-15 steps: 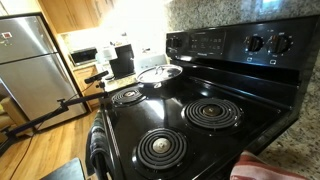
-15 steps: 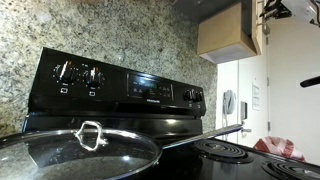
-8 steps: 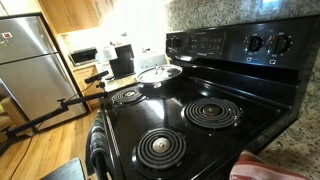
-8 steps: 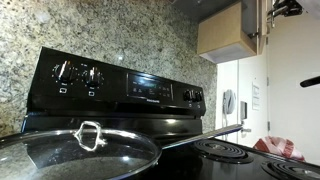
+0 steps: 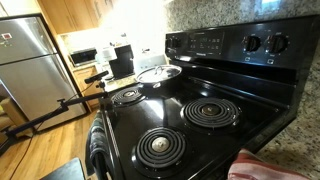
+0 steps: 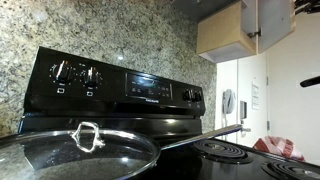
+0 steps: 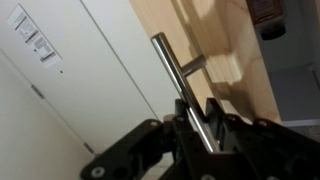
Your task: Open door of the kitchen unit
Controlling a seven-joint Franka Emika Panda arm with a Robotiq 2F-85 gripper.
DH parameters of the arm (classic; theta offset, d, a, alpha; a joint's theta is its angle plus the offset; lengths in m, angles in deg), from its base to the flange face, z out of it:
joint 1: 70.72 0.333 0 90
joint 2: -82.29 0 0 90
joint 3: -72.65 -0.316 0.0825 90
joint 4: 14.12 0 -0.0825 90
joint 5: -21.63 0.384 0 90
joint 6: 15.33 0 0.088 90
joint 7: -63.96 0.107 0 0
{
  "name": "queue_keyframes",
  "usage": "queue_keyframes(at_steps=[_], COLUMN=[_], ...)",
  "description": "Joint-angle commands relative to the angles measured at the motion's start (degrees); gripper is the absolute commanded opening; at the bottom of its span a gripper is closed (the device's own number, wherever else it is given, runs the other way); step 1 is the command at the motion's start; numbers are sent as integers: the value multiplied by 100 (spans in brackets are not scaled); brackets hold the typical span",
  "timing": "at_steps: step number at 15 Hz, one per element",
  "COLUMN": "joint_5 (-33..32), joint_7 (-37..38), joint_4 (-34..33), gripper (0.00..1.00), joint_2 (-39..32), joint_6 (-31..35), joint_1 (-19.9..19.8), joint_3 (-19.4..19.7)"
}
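Note:
I need to pull the lower part of the handle (image 7: 197, 118) slightly farther from the cabinet next. Then I will open my fingers to let go of it, as the door already stands open.
The kitchen unit is a light wooden wall cabinet (image 6: 222, 32), high up and to the right of the stove. Its door (image 6: 275, 20) stands swung partly out, its broad grey inner face showing to the camera. In the wrist view the wooden door (image 7: 215, 40) carries a slim metal bar handle (image 7: 178, 75). My gripper (image 7: 200, 125) is shut on the lower part of that handle, one finger on each side of the bar. In an exterior view only a dark bit of the gripper (image 6: 308, 6) shows at the top right corner.
A black electric stove (image 5: 190, 115) with coil burners and a lidded pan (image 5: 160, 73) sits below; the glass lid (image 6: 75, 150) fills the foreground. Granite backsplash (image 6: 110, 35) is behind it. A fridge (image 5: 30, 65) stands beyond, and a white wall with a wall phone (image 7: 30, 40) is beside the cabinet.
The cabinet door edge and my gripper have shifted rightward at the top of the exterior view, so the door has swung further open. The stove area is unchanged.

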Motion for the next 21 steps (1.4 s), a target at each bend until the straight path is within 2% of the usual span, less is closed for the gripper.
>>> queue_keyframes(at_steps=[1,2,3,5,6,8,9,10,11,12,14,15,17,19,20,21], joint_5=[147,111,140,132,179,191,222,173,158,171,140,174,64,97,68,14], joint_7=[153,131,135,120,118,117,113,114,113,94,80,94,60,-139,-203,-290], joint_4=[657,646,579,518,421,276,175,127,67,20,-18,-58,-86,-46,-23,20], gripper=[6,6,6,6,6,6,6,6,6,6,6,6,6,6,16,17], joint_2=[731,693,643,527,413,205,85,-24,-117,-155,-211,-230,-273,-276,-262,-221], joint_6=[32,42,44,43,42,41,40,40,40,37,37,36,36,32,28,25], joint_1=[-196,-85,-204,-164,-338,-318,-458,-217,-150,-294,-228,-360,-109,326,480,715], joint_3=[238,327,275,321,247,317,255,416,460,375,430,360,551,816,940,1121])
